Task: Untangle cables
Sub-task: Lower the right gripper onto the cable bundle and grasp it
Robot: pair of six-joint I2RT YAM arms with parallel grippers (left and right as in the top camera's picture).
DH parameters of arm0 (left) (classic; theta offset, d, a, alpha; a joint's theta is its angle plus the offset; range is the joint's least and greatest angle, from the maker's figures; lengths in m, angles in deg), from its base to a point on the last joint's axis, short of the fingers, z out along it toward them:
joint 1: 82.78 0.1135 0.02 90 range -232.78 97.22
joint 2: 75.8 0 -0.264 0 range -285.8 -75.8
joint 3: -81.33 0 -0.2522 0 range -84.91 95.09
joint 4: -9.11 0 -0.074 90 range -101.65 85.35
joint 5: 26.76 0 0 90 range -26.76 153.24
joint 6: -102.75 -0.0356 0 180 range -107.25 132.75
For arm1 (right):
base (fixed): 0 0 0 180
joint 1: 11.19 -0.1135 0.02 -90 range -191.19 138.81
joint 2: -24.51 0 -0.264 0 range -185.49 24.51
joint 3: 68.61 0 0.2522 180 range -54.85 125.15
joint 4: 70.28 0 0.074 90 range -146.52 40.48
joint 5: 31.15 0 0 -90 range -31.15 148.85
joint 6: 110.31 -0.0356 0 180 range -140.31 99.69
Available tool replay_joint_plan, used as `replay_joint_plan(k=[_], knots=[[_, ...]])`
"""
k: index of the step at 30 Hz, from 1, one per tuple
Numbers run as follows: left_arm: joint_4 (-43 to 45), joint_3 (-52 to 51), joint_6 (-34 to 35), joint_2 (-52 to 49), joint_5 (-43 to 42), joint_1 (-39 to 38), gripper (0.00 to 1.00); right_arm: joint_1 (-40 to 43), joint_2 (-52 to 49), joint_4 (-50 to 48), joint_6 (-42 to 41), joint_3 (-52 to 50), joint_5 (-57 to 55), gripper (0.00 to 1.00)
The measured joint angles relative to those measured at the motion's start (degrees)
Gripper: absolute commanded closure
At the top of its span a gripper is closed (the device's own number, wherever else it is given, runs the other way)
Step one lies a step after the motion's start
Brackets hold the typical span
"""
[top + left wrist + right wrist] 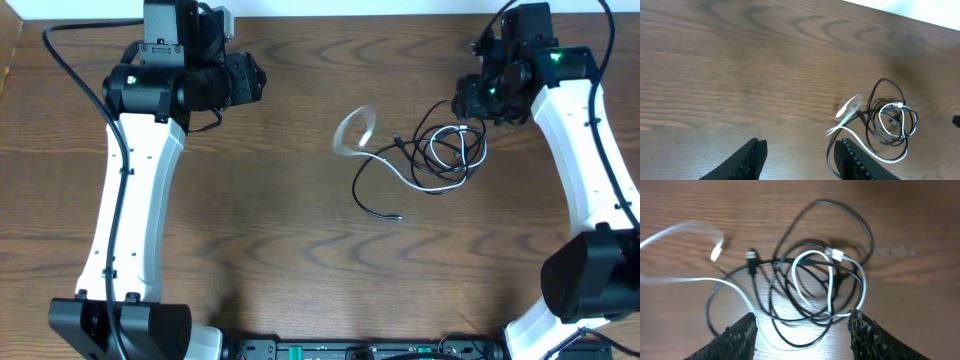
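My right gripper is to go down into the tangle next, onto the black cable next to the white plug.
The cables lie as a loose tangle of thin black cords and one white cord on the brown table, right of centre. A white loop sticks out to the left, blurred, and a black end trails toward the front. My right gripper is open and empty just above the tangle, by its far right side in the overhead view. My left gripper is open and empty, far left of the cables, at the back left in the overhead view.
Thick black arm wires run along both arms, one looping at the back left. The table's far edge shows in the left wrist view. A black equipment bar sits at the front edge.
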Motion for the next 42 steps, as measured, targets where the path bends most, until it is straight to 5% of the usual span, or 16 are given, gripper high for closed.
replay_joint_plan(k=[10, 29, 34, 42], knots=[[-0.87, 0.00, 0.15, 0.00, -0.02, -2.16, 0.51, 0.00, -7.37, 6.16, -3.04, -0.02, -2.80, 0.60], [-0.11, -0.07, 1.60, 0.00, -0.20, -4.17, 0.51, -0.04, -21.55, -1.92, -4.11, -0.02, -5.53, 0.76], [-0.11, -0.07, 2.01, 0.00, -0.15, -4.17, 0.51, -0.22, -22.43, -4.92, -4.24, -0.02, -5.57, 0.99], [0.11, -0.09, 2.01, 0.00, 1.09, -4.17, 0.51, -0.63, -22.01, -4.90, -4.15, 0.02, 0.35, 0.99]])
